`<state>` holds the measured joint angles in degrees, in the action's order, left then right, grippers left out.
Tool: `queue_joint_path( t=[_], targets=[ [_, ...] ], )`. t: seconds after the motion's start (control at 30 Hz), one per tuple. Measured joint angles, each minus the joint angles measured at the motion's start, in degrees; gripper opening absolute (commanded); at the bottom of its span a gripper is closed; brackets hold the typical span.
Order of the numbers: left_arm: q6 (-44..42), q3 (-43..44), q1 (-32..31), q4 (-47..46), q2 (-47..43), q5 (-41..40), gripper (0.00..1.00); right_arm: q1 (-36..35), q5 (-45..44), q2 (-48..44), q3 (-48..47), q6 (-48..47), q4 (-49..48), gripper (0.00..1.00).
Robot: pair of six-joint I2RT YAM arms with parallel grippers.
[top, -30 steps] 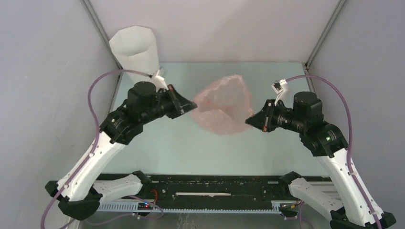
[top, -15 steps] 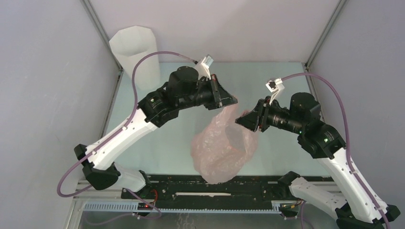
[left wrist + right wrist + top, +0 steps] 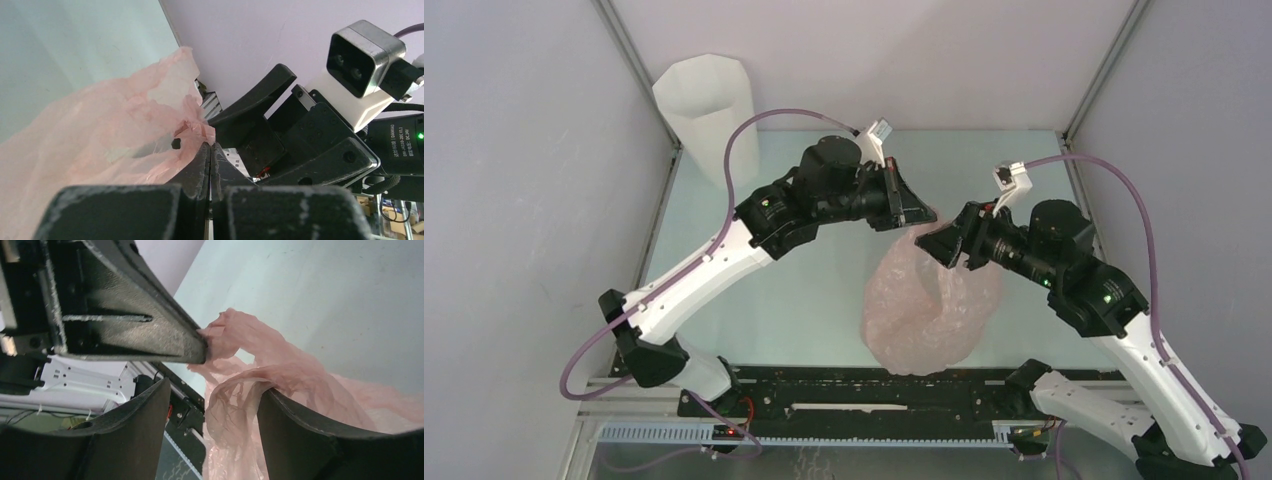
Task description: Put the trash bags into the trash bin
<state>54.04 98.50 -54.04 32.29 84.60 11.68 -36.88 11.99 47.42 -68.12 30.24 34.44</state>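
I need to move my right gripper in a little toward the left gripper's fingers next, then close it on the bunched fold point(image 3: 234, 392).
The pale-pink trash bag point(image 3: 932, 312) hangs in the air over the middle right of the table, its top bunched at my left gripper point(image 3: 923, 216). That gripper point(image 3: 210, 148) is shut on the bag's point(image 3: 95, 135) upper edge. My right gripper point(image 3: 946, 243) sits right beside it, open. In the right wrist view the right gripper point(image 3: 215, 388) has a loose fold of the bag point(image 3: 280, 375) lying between its fingers, against the right-hand finger point(image 3: 305, 427). The white faceted trash bin point(image 3: 707, 106) stands upright in the far left corner, well away from both grippers.
Grey walls close in the table point(image 3: 754, 300) at the left, right and back. The black base rail point(image 3: 864, 392) runs along the near edge, just below the bag's bottom. The left arm's purple cable point(image 3: 744, 135) arcs past the bin.
The left arm swung right and up with the bag, from near the bin to the centre. The bag now hangs down. The right gripper has opened from shut and let go of the bag.
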Motion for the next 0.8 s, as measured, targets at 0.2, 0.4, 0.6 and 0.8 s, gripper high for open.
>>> queue_joint_path(
  t=[0.2, 0.4, 0.6, 0.8],
  targets=[
    [0.1, 1.7, -0.3, -0.1, 1.9, 1.0, 0.0, -4.1, -7.9, 1.6, 0.1, 1.9, -1.0, 0.7],
    [0.6, 1.8, -0.2, -0.3, 2.7, 1.0, 0.01, -7.4, -15.9, 3.5, 0.2, 2.0, -2.1, 0.31],
    [-0.1, 1.8, -0.2, -0.7, 2.7, 0.2, 0.64, -7.8, -20.2, 3.6, 0.2, 1.4, -2.1, 0.0],
    [-5.1, 1.8, -0.2, 5.4, -0.6, -6.1, 0.89, -7.8, -23.9, 1.9, 2.2, 1.3, -0.7, 0.0]
  ],
)
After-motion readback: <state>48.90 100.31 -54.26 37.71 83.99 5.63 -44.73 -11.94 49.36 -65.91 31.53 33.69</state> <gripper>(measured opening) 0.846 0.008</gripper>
